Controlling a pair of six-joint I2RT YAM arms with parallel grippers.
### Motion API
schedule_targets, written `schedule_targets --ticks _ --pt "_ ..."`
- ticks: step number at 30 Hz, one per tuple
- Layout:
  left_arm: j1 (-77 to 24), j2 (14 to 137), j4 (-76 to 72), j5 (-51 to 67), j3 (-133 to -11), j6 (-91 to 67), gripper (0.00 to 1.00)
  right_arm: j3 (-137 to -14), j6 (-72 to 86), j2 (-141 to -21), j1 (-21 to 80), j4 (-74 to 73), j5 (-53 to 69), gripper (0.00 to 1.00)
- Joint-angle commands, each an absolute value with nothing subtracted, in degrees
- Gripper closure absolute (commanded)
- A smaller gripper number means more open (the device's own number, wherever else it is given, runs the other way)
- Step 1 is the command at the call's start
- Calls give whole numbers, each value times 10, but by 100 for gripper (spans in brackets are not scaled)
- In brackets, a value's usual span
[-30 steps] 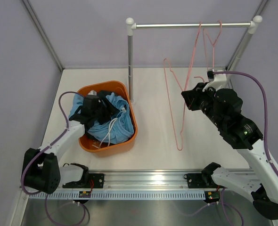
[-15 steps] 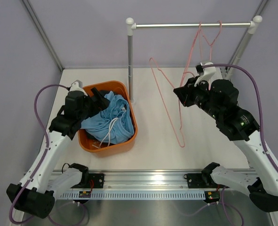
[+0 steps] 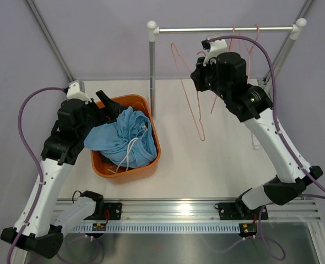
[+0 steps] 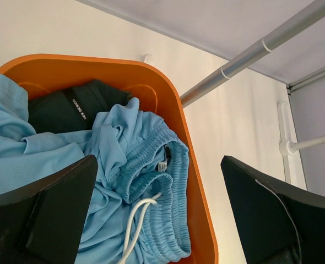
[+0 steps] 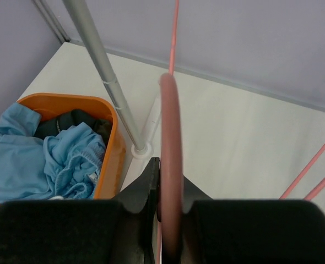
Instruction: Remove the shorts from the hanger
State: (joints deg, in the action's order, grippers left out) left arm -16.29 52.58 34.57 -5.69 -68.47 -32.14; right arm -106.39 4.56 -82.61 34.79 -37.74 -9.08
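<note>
My right gripper lifts up and outward next, then brings the hanger's hook down onto the metal bar outward of it and releases, since the pink hanger is bare.
The light blue shorts with a white drawstring lie heaped in the orange basket. They also show in the left wrist view, lying over a dark pair of shorts. A third pair cannot be made out. My left gripper is open and empty, hovering over the basket's far left; its fingers stand wide apart. My right gripper is raised near the rail and shut on a bare pink wire hanger, whose wire sits between the jaws.
A metal rail on an upright pole spans the back, with two more pink hangers hooked at its right end. The pole's foot stands just to the right of the basket. Walls enclose the table on three sides.
My left gripper has lifted out of the basket and drawn back to the left, leaving the blue shorts inside. My right arm has raised the empty hanger up and left toward the rail.
</note>
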Motion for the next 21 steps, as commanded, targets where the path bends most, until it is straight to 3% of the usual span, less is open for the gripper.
schedule_targets --ticks 1,5,21 --pt "-163 519 340 -67 -709 -295 1 -1156 22 -873 324 -379 -101 100" --pt "-163 514 334 -63 -709 -287 1 -1232 21 -925 303 -389 -82 100" --pt "-163 507 311 -60 -686 -275 1 -1350 13 -1012 238 -403 -5 100"
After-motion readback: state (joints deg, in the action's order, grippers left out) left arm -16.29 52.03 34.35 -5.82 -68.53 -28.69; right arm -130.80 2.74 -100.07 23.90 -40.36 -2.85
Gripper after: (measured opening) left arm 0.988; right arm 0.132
